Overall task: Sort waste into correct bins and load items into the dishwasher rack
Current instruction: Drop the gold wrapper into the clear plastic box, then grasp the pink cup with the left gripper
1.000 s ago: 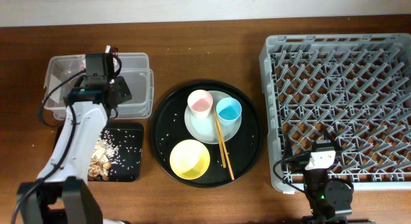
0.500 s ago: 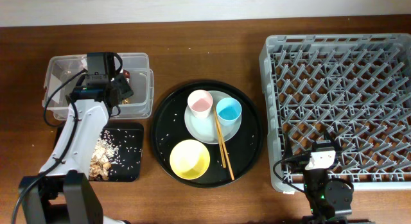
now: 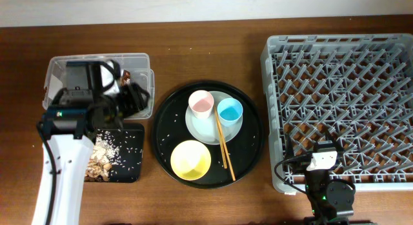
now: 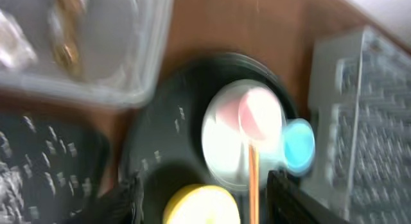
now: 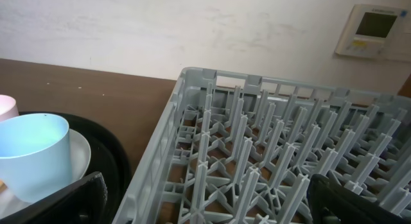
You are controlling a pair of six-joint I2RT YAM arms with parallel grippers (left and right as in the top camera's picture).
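Note:
My left gripper is at the clear tub. It will next move across from there, then down onto the pink cup's tub-side rim (image 3: 190,101) (image 4: 241,112).
My left gripper (image 3: 133,100) hangs open and empty over the right end of the clear tub (image 3: 64,67). In the tub lies the brown-gold snack wrapper (image 3: 126,75). The blurred left wrist view looks between the fingers (image 4: 131,198) at the yellow bowl (image 4: 200,208), pink cup (image 4: 257,115), blue cup (image 4: 298,146) and chopsticks (image 4: 252,179). Both cups and the chopsticks (image 3: 224,147) rest on the pale plate (image 3: 206,126). Food scraps (image 3: 102,157) lie in the shallow black tray (image 3: 129,162). My right gripper (image 5: 205,208) stands open at the dishwasher rack's (image 3: 342,109) front-left corner.
The plate, cups and yellow bowl (image 3: 190,159) sit on a large round black tray (image 3: 253,138) sprinkled with rice grains, between the bins and the rack. The right arm's base (image 3: 329,189) is at the front table edge.
The left gripper opened and let the wrapper go into the clear tub. It then rose and swung right, toward the round tray. The right arm has not moved.

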